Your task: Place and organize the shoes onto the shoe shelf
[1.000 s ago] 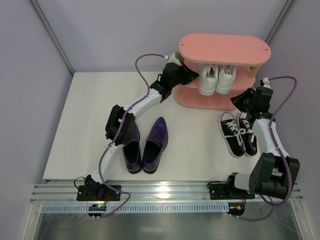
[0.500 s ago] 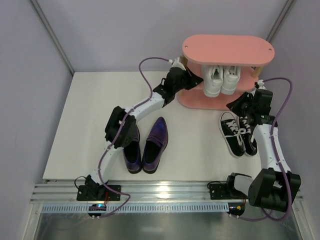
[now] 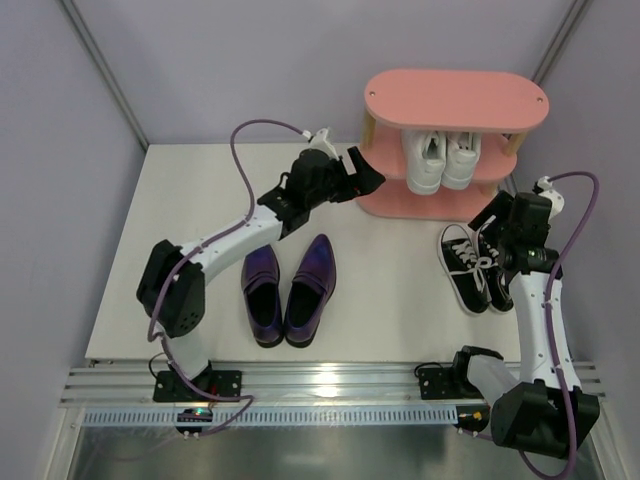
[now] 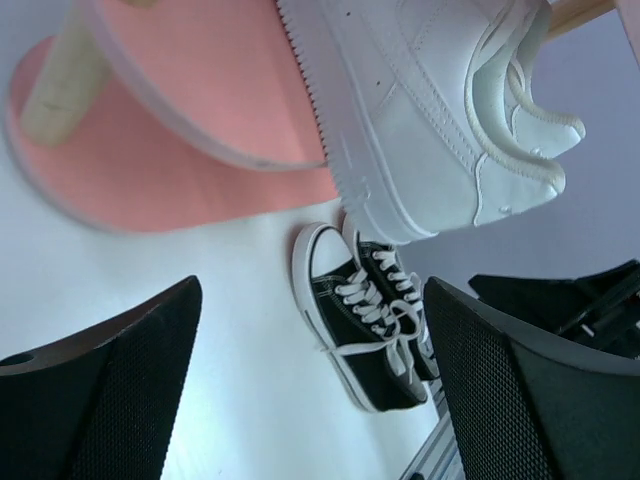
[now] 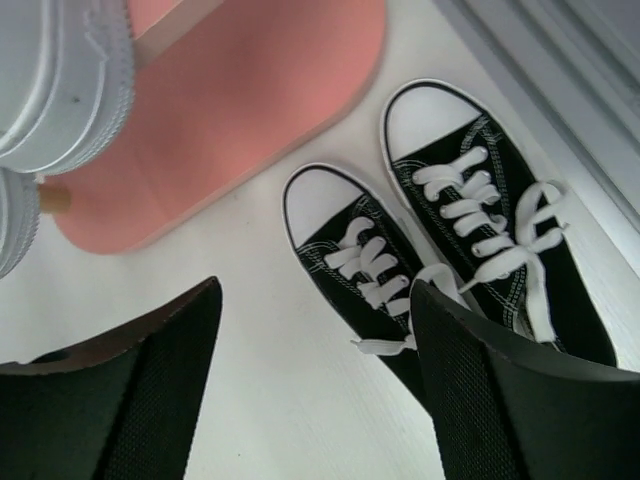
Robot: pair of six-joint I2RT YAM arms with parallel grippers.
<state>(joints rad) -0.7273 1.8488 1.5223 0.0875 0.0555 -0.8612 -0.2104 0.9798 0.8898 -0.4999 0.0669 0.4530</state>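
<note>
I need to bring the open, empty fingers of my right gripper down and back around the tongue of the black sneaker nearer the loafers next, because the tongue is below and back of the gripper.
The pink shoe shelf (image 3: 455,100) stands at the back right, with the white sneakers (image 3: 442,160) side by side on its middle tier. On the table in front of its right end lie the black sneakers (image 3: 478,265), and the purple loafers (image 3: 290,290) sit left of centre. My left gripper (image 3: 365,172) hangs open just left of the shelf, holding nothing. In the left wrist view the left gripper (image 4: 310,400) frames a white sneaker (image 4: 430,110) and the black pair (image 4: 365,320). My right gripper (image 3: 488,215) is open above the black sneakers (image 5: 480,220), its fingers (image 5: 110,400) apart and empty.
Grey walls enclose the white table on the left, back and right. A metal rail (image 3: 330,385) runs along the near edge by the arm bases. The shelf's bottom board (image 5: 240,110) rests on the table close to the black sneakers' toes.
Both grippers have gone from shut to open and backed away from the shelf. The left arm swung left and bent more at the elbow. The white sneakers stay on the middle tier.
</note>
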